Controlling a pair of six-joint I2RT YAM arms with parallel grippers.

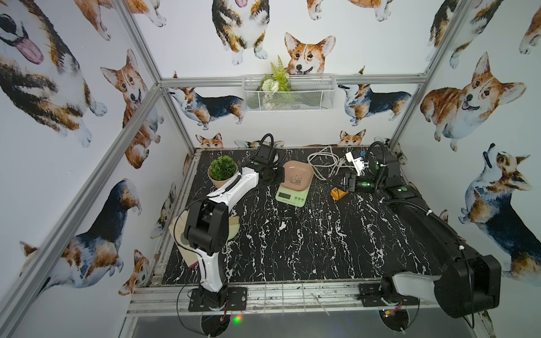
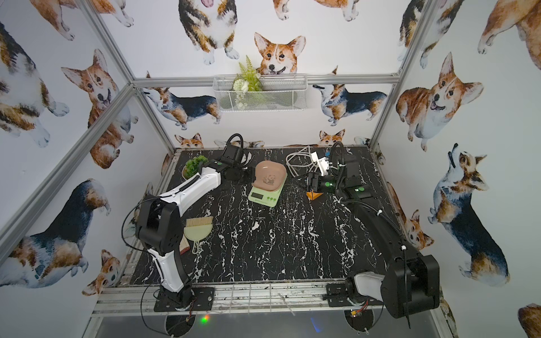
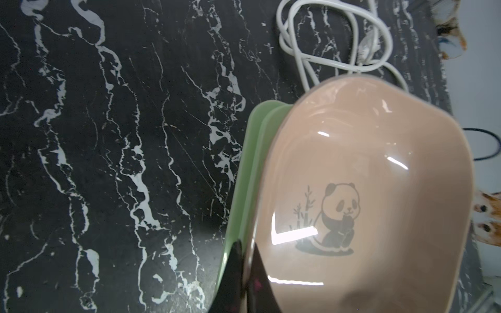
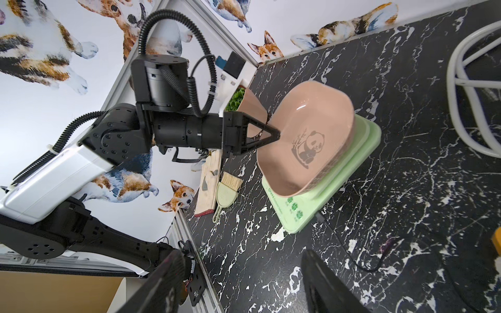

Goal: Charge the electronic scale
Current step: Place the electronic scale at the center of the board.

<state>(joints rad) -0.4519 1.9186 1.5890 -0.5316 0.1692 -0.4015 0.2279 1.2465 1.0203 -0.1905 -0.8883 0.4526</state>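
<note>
Next, my left gripper moves outward a short way with the tray rim (image 1: 284,171) (image 3: 256,224) and releases it, since the plug already meets the scale's side edge.
The electronic scale (image 1: 291,195) (image 2: 265,196) (image 4: 295,216) stands mid-back on the black marble table, a pale-green base under a pinkish-tan panda tray (image 3: 366,176). My left gripper (image 1: 279,175) (image 3: 245,244) (image 4: 275,134) is at the tray's left edge, its dark fingertips shut on the tray rim. My right gripper (image 1: 342,182) (image 2: 309,180) (image 4: 244,271) hovers open to the right of the scale, nothing between its fingers. A thin black cable (image 4: 349,249) meets the scale's side edge with its plug and trails toward the right gripper.
An orange object (image 1: 338,193) lies under the right gripper. A coiled white cable (image 1: 322,161) and a white adapter (image 1: 355,161) sit at the back right. A potted plant (image 1: 223,169) stands back left, and a brush with dustpan (image 2: 199,226) lies beside the left arm.
</note>
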